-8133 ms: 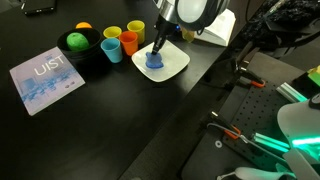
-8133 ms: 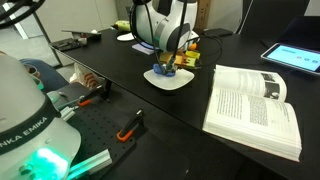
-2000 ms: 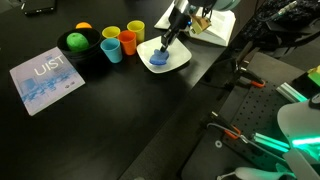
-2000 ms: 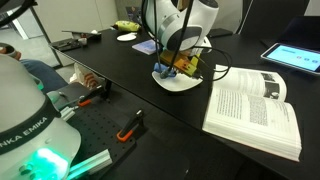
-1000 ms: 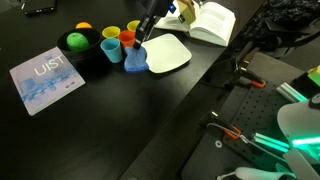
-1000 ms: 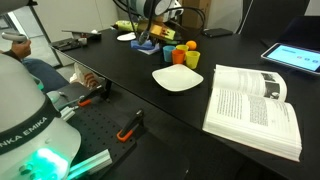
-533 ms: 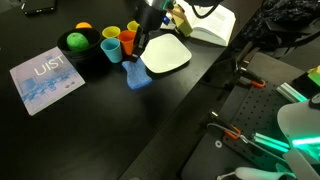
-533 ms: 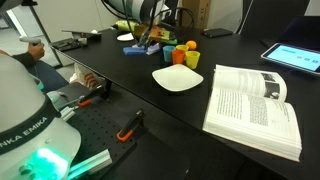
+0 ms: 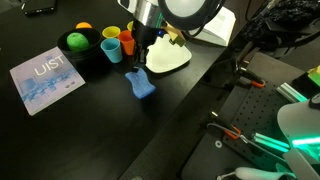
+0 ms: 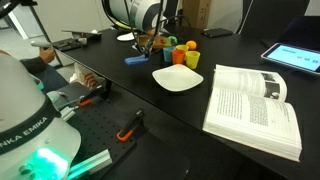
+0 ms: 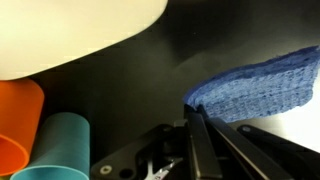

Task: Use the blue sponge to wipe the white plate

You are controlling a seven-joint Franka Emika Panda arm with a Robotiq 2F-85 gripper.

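Note:
The sponge's near corner will go down to the black table beside the cups, and my gripper will release it there, because that spot is just below my gripper.
The blue sponge [image 9: 141,85] sits low over the black table, left of the white plate [image 9: 170,58] and off it. My gripper [image 9: 137,69] comes down from above with its jaws shut on the sponge's near corner. The wrist view shows the closed fingertips [image 11: 192,112] meeting the edge of the sponge [image 11: 260,82], which stretches away to the right. The plate's rim [image 11: 70,30] fills the top left of that view. In an exterior view the sponge [image 10: 135,60] is a flat blue bar left of the bare plate [image 10: 178,78].
Orange [image 9: 127,42], light-blue [image 9: 112,50] and yellow [image 9: 111,33] cups stand just behind the sponge. A dark bowl with green fruit [image 9: 75,42] and a pale booklet [image 9: 45,78] lie further left. An open book [image 10: 255,105] lies beyond the plate.
The gripper has carried the sponge off the plate to the table on its left. Over the last second the sponge has come down and a little towards the table's front edge.

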